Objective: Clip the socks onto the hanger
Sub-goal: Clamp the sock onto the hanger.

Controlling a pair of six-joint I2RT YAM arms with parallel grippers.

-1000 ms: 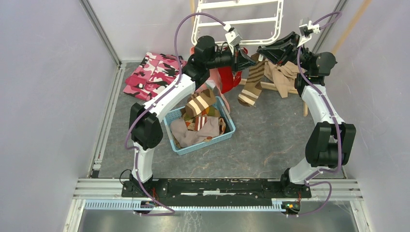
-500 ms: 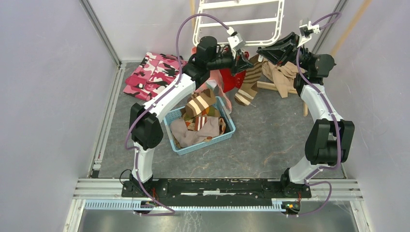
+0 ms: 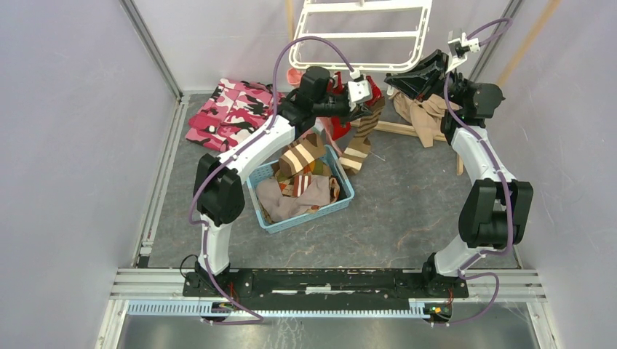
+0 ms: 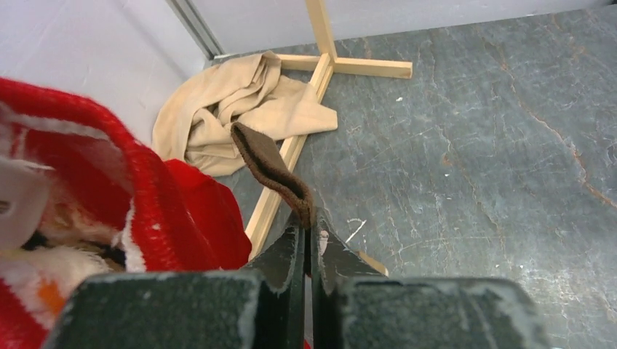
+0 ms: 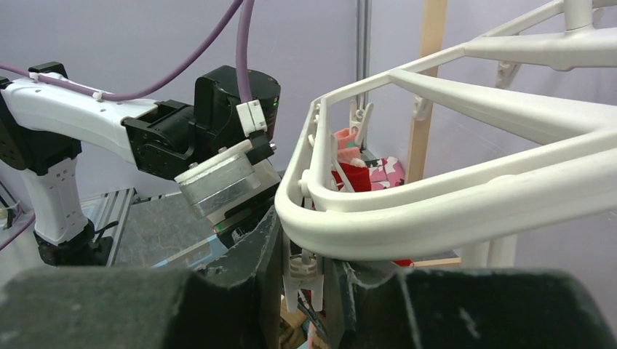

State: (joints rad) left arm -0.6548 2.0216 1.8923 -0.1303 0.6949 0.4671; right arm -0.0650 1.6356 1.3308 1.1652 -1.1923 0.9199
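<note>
The brown sock's cuff is in my left gripper. Next I will raise it across into the hanger's white clip peg (image 3: 391, 90), which is squeezed open above the cuff and to its right in the top view, and let go.
My left gripper (image 3: 374, 96) is shut on the dark cuff of a brown sock with cream stripes (image 3: 357, 147), which hangs below it. In the left wrist view the cuff (image 4: 271, 164) sticks out from the closed gripper (image 4: 311, 220). A red sock (image 4: 153, 196) hangs close on its left. The white hanger (image 3: 364, 33) is at the back. My right gripper (image 3: 391, 77) is at its near rim. In the right wrist view this gripper (image 5: 303, 280) is shut on a white clip peg (image 5: 303, 275) under the hanger rim (image 5: 436, 207).
A blue basket (image 3: 345, 198) with more socks (image 3: 300, 156) stands mid-table under the left arm. A pink camouflage garment (image 3: 231, 109) lies at the back left. A tan cloth (image 3: 428, 110) is draped over the wooden stand's foot (image 4: 329, 67) at the back right.
My left wrist has turned and lowered, and the striped sock has swung left toward the basket. The hanger frame has shifted slightly. The right gripper has stayed on the peg.
</note>
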